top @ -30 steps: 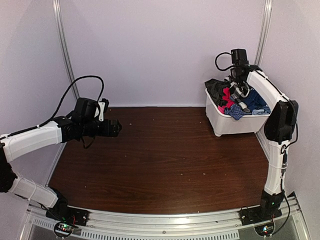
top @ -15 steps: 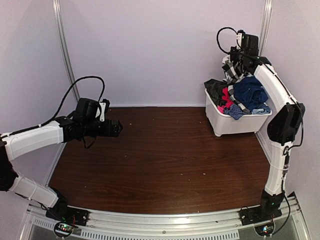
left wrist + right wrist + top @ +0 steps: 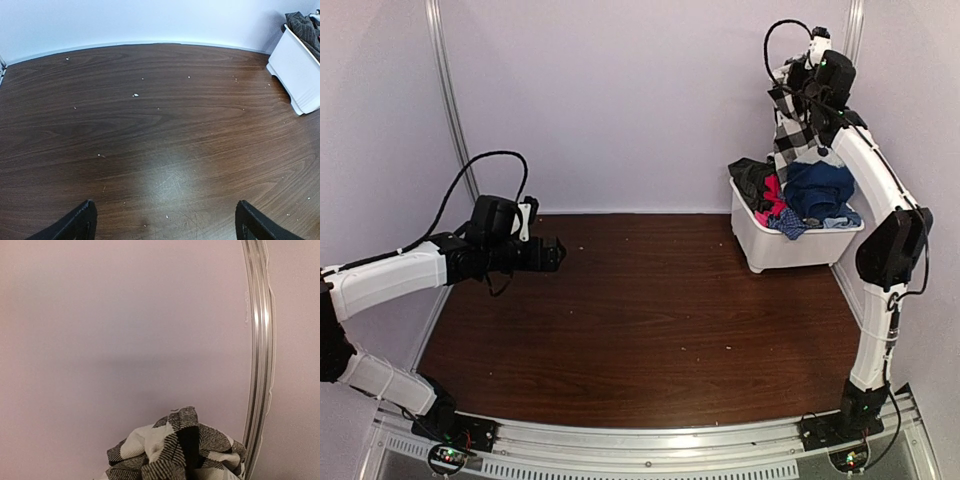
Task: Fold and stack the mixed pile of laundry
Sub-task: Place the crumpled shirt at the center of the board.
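The checked shirt (image 3: 788,135) goes up with my right gripper next, left in the top view and down for release over the table's middle, since that part lies empty.
The laundry pile (image 3: 790,195) fills the white bin (image 3: 790,247) at the back right: dark grey, red/pink, navy and light blue plaid pieces. My right gripper (image 3: 790,92) is raised high above the bin and shut on the black-and-white checked shirt (image 3: 788,135), which hangs down from it to the pile. The shirt bunches at the bottom of the right wrist view (image 3: 175,452); the fingers are hidden by it. My left gripper (image 3: 556,253) is open and empty, hovering over the table's left side; its fingertips (image 3: 82,220) show at the bottom of the left wrist view.
The dark wooden table (image 3: 650,310) carries only small specks. The bin also shows at the right edge of the left wrist view (image 3: 297,75). A metal frame post (image 3: 257,340) stands close to the right gripper. Walls close the back and sides.
My right gripper has risen from the bin, pulling the checked shirt up out of the pile. The left arm has not moved.
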Motion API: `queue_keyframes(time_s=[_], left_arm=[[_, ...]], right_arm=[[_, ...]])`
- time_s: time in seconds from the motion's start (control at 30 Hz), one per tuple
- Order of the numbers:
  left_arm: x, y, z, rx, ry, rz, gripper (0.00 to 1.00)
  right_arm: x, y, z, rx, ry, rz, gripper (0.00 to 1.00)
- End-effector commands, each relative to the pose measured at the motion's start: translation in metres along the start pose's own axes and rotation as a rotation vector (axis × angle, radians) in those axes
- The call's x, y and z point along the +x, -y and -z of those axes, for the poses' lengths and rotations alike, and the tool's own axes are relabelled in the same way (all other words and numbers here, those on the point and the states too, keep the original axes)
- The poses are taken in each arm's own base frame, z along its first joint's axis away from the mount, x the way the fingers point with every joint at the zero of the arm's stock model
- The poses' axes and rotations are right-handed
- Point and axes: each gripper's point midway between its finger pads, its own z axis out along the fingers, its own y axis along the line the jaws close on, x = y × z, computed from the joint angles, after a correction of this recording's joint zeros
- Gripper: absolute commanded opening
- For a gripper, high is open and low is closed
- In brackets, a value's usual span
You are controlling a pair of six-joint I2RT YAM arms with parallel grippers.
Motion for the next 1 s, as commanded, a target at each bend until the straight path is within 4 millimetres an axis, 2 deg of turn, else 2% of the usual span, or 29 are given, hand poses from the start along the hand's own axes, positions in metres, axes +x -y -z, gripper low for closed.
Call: queue_keyframes(time_s=[0.0, 0.13, 0.17, 0.2, 0.3, 0.37, 0.47, 0.57, 0.7, 0.8, 0.97], left_arm=[[-0.017, 0.008, 0.001, 0.022, 0.055, 0.020, 0.98], [-0.019, 0.009, 0.001, 0.027, 0.059, 0.030, 0.98], [-0.019, 0.009, 0.001, 0.029, 0.061, 0.032, 0.98], [-0.020, 0.009, 0.001, 0.028, 0.061, 0.033, 0.98], [-0.020, 0.008, 0.001, 0.022, 0.061, 0.037, 0.98], [-0.020, 0.007, 0.001, 0.017, 0.065, 0.041, 0.98], [-0.021, 0.008, 0.000, 0.021, 0.074, 0.049, 0.98], [-0.022, 0.010, -0.001, 0.035, 0.080, 0.060, 0.98], [-0.025, 0.013, -0.001, 0.047, 0.088, 0.071, 0.98], [-0.031, 0.013, 0.000, 0.044, 0.102, 0.083, 0.98], [-0.043, 0.010, 0.008, 0.025, 0.136, 0.108, 0.98]], right_arm=[[-0.092, 0.034, 0.010, 0.022, 0.329, -0.124, 0.00], [-0.096, 0.064, -0.002, 0.007, 0.423, -0.311, 0.00], [-0.094, 0.064, -0.005, -0.008, 0.438, -0.360, 0.00], [-0.099, 0.080, -0.007, -0.001, 0.476, -0.391, 0.00], [-0.094, 0.091, -0.011, -0.027, 0.534, -0.491, 0.00], [-0.093, 0.090, -0.012, -0.063, 0.543, -0.544, 0.00], [-0.101, 0.076, -0.008, -0.175, 0.535, -0.612, 0.00], [-0.128, 0.061, 0.009, -0.282, 0.567, -0.672, 0.00], [-0.181, 0.037, 0.047, -0.431, 0.626, -0.714, 0.00], [-0.215, 0.005, 0.081, -0.572, 0.637, -0.734, 0.00], [-0.251, -0.047, 0.132, -0.775, 0.624, -0.769, 0.00]])
